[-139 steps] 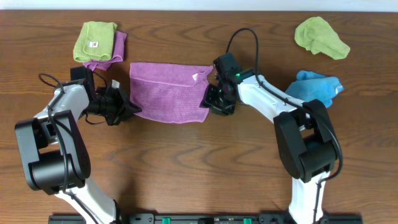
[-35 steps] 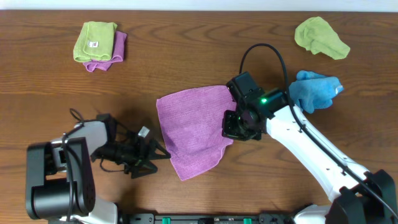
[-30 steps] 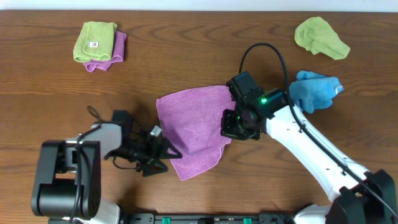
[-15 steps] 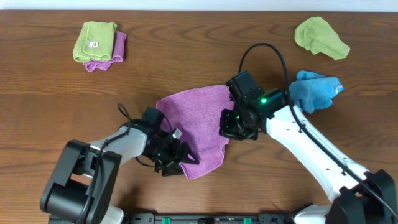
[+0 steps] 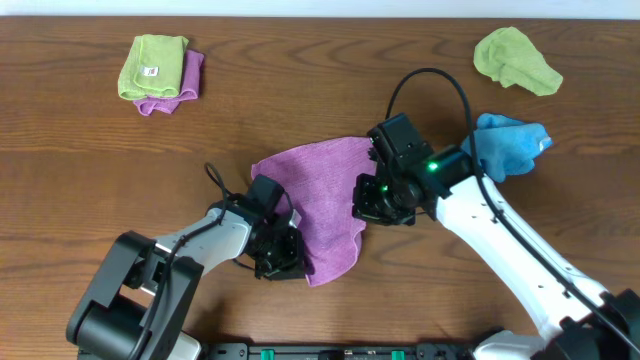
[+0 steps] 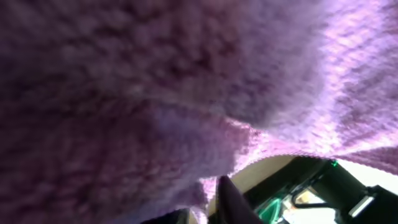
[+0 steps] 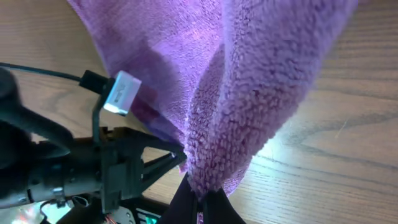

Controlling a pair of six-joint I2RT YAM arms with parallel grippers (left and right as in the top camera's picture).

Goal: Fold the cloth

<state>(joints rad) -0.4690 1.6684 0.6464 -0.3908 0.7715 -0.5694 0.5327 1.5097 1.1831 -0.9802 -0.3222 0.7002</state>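
Note:
The cloth's far edge (image 5: 350,145) lies flat below and outward. The cloth's lifted side goes outward and down over it next in my right gripper, which then releases.
The lilac cloth (image 5: 322,195) lies rumpled in the middle of the table, its right side lifted. My right gripper (image 5: 368,208) is shut on the cloth's right edge; in the right wrist view the cloth (image 7: 267,81) hangs in a thick fold from the pinched jaws of the right gripper (image 7: 200,202). My left gripper (image 5: 292,258) sits at the cloth's lower left edge. In the left wrist view the cloth (image 6: 186,74) fills nearly the whole picture, and a bit of its hem is caught in the left gripper (image 6: 202,211), which is shut on it.
A folded lime-green cloth on a purple one (image 5: 160,70) lies at the back left. A crumpled lime-green cloth (image 5: 515,58) sits at the back right, with a bright blue cloth (image 5: 508,142) just behind my right arm. The table top (image 5: 100,180) is brown wood.
My left gripper has travelled right to the cloth's lower left edge and closed on it. The right gripper has closed on the cloth's right edge and lifted it.

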